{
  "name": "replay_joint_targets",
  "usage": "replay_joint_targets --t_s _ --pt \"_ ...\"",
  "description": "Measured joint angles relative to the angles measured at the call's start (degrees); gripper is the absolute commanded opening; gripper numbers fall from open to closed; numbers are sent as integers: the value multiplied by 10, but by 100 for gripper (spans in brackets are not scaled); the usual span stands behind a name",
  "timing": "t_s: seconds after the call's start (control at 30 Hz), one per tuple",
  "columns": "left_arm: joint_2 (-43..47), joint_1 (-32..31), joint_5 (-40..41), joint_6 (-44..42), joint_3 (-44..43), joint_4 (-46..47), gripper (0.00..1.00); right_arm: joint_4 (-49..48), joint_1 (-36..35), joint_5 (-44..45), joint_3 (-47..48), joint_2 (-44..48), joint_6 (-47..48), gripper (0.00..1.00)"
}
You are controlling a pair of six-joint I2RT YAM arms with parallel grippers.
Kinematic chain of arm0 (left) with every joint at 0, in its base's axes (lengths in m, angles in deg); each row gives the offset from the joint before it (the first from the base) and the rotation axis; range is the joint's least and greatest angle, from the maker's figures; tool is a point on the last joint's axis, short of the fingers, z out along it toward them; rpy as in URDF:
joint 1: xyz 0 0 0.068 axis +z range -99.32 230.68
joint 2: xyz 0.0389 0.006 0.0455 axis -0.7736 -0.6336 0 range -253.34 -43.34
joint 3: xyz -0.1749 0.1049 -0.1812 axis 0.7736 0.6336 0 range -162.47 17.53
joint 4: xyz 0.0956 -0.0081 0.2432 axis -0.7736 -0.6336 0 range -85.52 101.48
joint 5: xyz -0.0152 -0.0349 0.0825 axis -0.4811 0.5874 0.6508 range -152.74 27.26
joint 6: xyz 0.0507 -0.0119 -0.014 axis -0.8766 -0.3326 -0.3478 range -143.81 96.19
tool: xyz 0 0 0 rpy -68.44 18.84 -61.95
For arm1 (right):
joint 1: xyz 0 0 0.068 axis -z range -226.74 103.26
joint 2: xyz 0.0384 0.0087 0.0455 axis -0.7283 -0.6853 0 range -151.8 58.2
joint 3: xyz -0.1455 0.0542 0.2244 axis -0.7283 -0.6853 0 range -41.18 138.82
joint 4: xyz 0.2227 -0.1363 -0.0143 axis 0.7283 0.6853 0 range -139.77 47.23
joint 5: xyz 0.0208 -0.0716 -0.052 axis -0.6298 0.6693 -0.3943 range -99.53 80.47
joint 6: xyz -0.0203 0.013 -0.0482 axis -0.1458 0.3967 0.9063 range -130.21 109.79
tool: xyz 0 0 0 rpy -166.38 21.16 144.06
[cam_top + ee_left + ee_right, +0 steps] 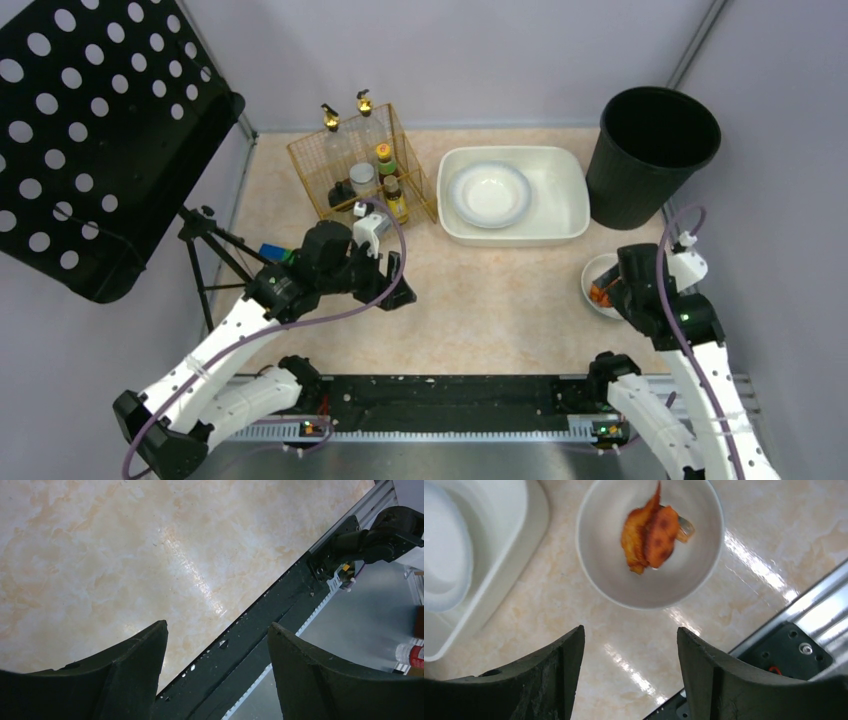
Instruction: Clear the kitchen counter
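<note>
The bowl's near rim (712,572) lies below my right gripper. Next, the gripper lowers to its right in the wrist view, where bare counter leaves finger room.
The kitchen counter (500,300) is pale beige marble with grey walls around it. Near its right edge stands a small white bowl (650,545) holding orange food scraps (649,532); in the top view the bowl (597,283) is partly hidden by my right arm. My right gripper (630,632) hangs above the counter just short of the bowl, open and empty. My left gripper (217,630) is open and empty too, over the counter's near edge and the black base rail (260,630); in the top view the left gripper (398,293) is left of centre.
A white tub (560,225) at the back holds a white plate (490,193). A wire basket (310,165) with several bottles stands to its left, a black bin (652,155) to its right. A blue-green object (272,252) lies behind my left arm. A black perforated panel on a tripod (100,140) fills the left.
</note>
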Motion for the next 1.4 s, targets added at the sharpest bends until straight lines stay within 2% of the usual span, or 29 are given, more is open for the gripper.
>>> replay_joint_targets --t_s 0.17,0.37,0.77,0.97,1.13,1.33,1.4 --pt "1 0 -6 0 7 1 78 33 2 7 -65 -9 -71 68" --pt "2 0 -16 0 15 2 78 29 23 6 -108 -34 -122 68" --pt "9 0 -22 0 21 7 78 -43 131 -23 -179 -45 -150 65" --pt "9 0 -22 0 21 10 78 -109 201 -50 -209 -53 -126 49" --pt "9 0 -21 -1 21 10 78 -151 206 -73 -237 -53 -113 30" --pt "8 0 -21 -3 21 10 78 -183 213 -69 -259 -45 -110 0" --pt "8 0 -21 -3 21 10 78 -198 214 -74 -266 -45 -103 0"
